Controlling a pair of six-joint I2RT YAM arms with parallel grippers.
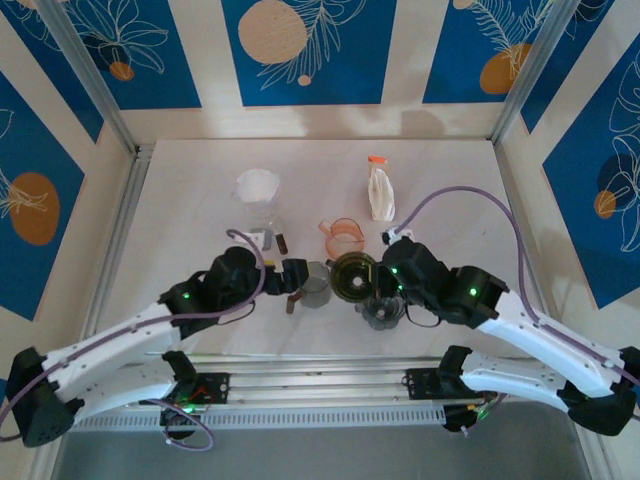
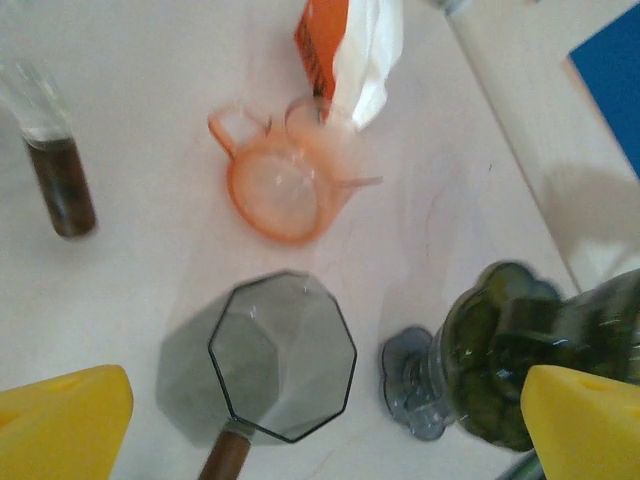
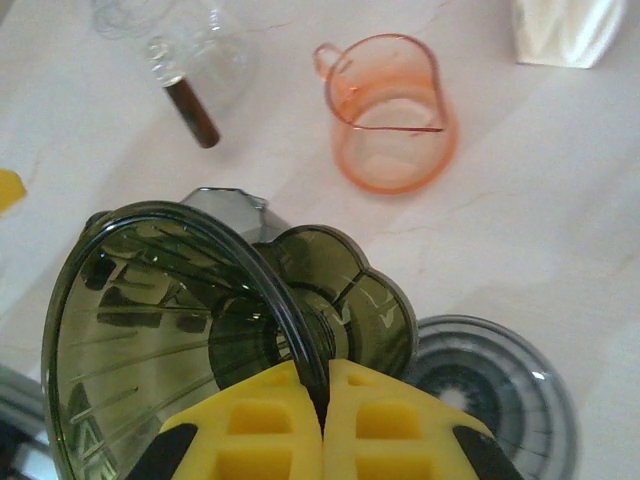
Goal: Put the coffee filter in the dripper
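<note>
The dripper is still hanging beside the cup. My right gripper will next carry the dripper across onto the grey octagonal cup's opening point(image 1: 317, 282) and let go of the dripper's rim there.
The dark green glass dripper point(image 1: 352, 275) hangs tilted just above the table centre, and my right gripper point(image 1: 383, 277) is shut on its rim. In the right wrist view the yellow fingers point(image 3: 270, 420) pinch that rim of the dripper point(image 3: 170, 320), whose scalloped base points away. A white paper coffee filter point(image 1: 258, 185) sits far back left on a glass vessel, apart from both grippers. My left gripper point(image 1: 293, 275) is open, its fingers point(image 2: 60, 425) spread either side of a grey octagonal cup point(image 2: 283, 355), with the dripper point(image 2: 520, 350) beside the right finger.
An orange measuring cup point(image 1: 343, 235) stands behind the dripper. A white pouch with an orange cap point(image 1: 380, 192) lies further back right. A grey round glass vessel point(image 1: 381, 312) rests near my right wrist. The glass vessel's brown handle point(image 2: 60, 190) is left of the orange cup point(image 2: 285, 180).
</note>
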